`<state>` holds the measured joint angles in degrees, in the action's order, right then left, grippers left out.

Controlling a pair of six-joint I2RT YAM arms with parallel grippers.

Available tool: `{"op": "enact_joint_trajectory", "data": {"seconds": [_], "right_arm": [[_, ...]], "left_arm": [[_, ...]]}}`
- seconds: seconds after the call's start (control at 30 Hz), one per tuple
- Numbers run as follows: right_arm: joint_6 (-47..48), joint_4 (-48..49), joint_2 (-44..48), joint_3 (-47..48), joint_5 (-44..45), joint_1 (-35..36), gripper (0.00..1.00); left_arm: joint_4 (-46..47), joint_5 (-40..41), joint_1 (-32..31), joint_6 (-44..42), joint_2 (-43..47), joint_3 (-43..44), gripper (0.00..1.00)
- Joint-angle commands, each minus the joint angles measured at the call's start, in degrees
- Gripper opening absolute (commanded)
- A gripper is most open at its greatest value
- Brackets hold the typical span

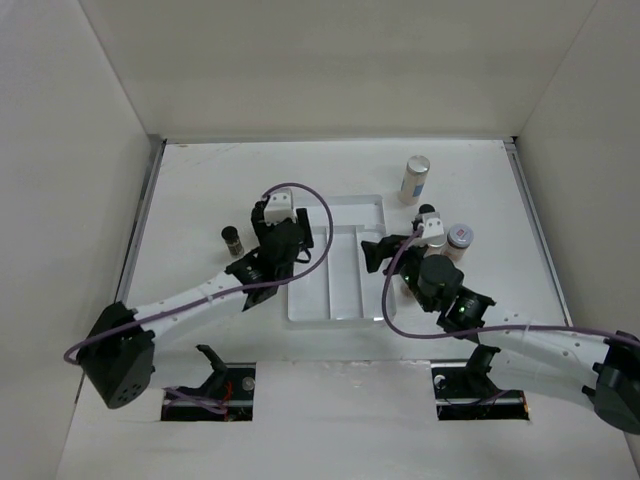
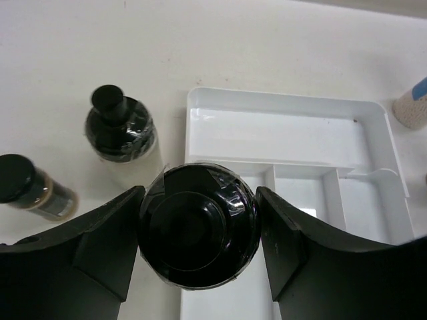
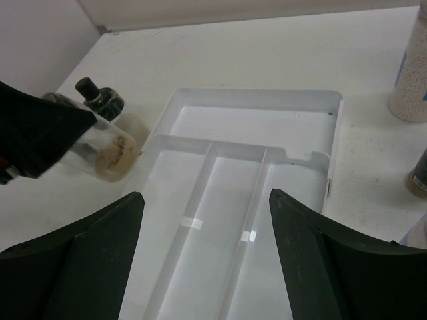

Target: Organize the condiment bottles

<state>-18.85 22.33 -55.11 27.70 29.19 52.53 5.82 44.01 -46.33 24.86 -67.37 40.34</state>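
Note:
My left gripper will next move outward and down to let go of the bottle in the tray's wide far section (image 1: 320, 212) (image 2: 230, 127), because that is empty, outward of my gripper and below it.
My left gripper (image 2: 200, 195) is shut on a black-capped bottle (image 2: 198, 227) and holds it over the left edge of the white divided tray (image 2: 287, 127). In the right wrist view this bottle (image 3: 110, 155) hangs tilted, clear with a tan bottom. From above, the left gripper (image 1: 297, 243) hides it. My right gripper (image 3: 205, 197) is open and empty above the tray's long compartments (image 3: 227, 200); from above it (image 1: 372, 252) sits over the tray's right side. A black-capped bottle (image 2: 120, 130) and a small brown one (image 2: 30, 187) stand left of the tray.
A tall pale cylinder with a silver lid (image 1: 415, 180) stands behind the tray's right corner. A pink-capped jar (image 1: 459, 238) stands right of my right arm. A small black-capped bottle (image 1: 233, 240) stands left of the left gripper. White walls enclose the table.

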Motion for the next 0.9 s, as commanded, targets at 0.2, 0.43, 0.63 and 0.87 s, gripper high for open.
{"op": "enact_joint_trajectory", "data": {"seconds": [0.2,0.43,0.63,0.87], "right_arm": [[-2.2,1.3,2.6,0.2,0.8,-2.7,0.82],[-2.2,1.3,1.8,0.3,0.7,-2.6,0.82],[-2.2,1.4,1.8,0.2,0.7,-2.7,0.82],[-2.2,1.3,1.2,0.3,0.7,-2.9,0.85]], "left_arm": [[13.3,-6.0,3.5,-2.8,-15.1,12.7,0.35],[14.9,-6.7,6.2,-3.9,-21.1,16.5,0.35],[15.0,-8.5,8.1,-5.2,-29.3,19.4,0.37],[16.7,-7.6,8.0,-5.4,-33.4,19.2,0.72]]}}
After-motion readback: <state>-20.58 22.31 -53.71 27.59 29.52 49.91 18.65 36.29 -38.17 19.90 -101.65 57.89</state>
